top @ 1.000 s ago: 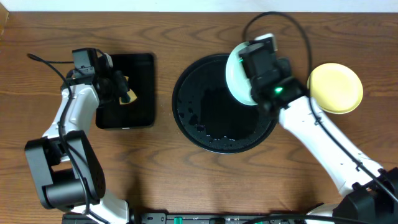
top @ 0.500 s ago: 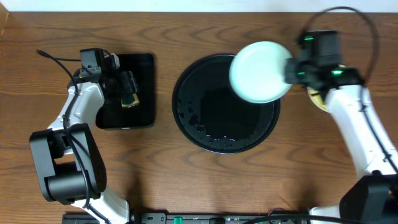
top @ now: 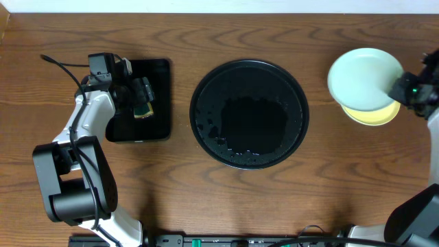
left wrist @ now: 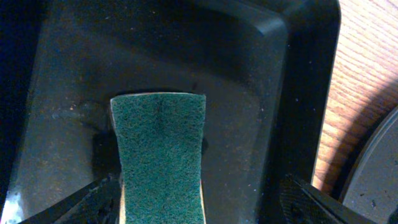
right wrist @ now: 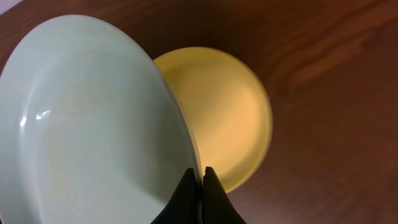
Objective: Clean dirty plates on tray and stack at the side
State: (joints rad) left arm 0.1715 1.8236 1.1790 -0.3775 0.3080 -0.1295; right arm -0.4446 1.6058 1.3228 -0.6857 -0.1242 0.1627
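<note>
My right gripper shifts the mint plate (top: pixel 362 77), still off-center, to the right in the overhead view next, then lowers it onto the yellow plate (top: pixel 378 115).
The round black tray (top: pixel 248 89) holds no plates, only wet specks. At the far right my right gripper (top: pixel 400 89) is shut on the rim of a pale mint plate (top: pixel 362 77), held tilted just above the pale yellow plate (top: pixel 378 115) on the table. The right wrist view shows the shut fingertips (right wrist: pixel 201 177) pinching the mint plate (right wrist: pixel 93 124) over the yellow plate (right wrist: pixel 230 118). My left gripper (top: pixel 140 96) hangs open over a green sponge (left wrist: pixel 160 155), which lies between its fingers (left wrist: pixel 311 202), close to the left one.
A smaller rectangular black tray (top: pixel 156 75) at the left holds the sponge (top: pixel 143 110). The round tray's rim (left wrist: pixel 379 180) shows just right of it. Bare wooden table lies between the round tray and the plates.
My right arm has carried the mint plate from over the round tray to the right, above the yellow plate. My left gripper has opened and let go of the sponge.
</note>
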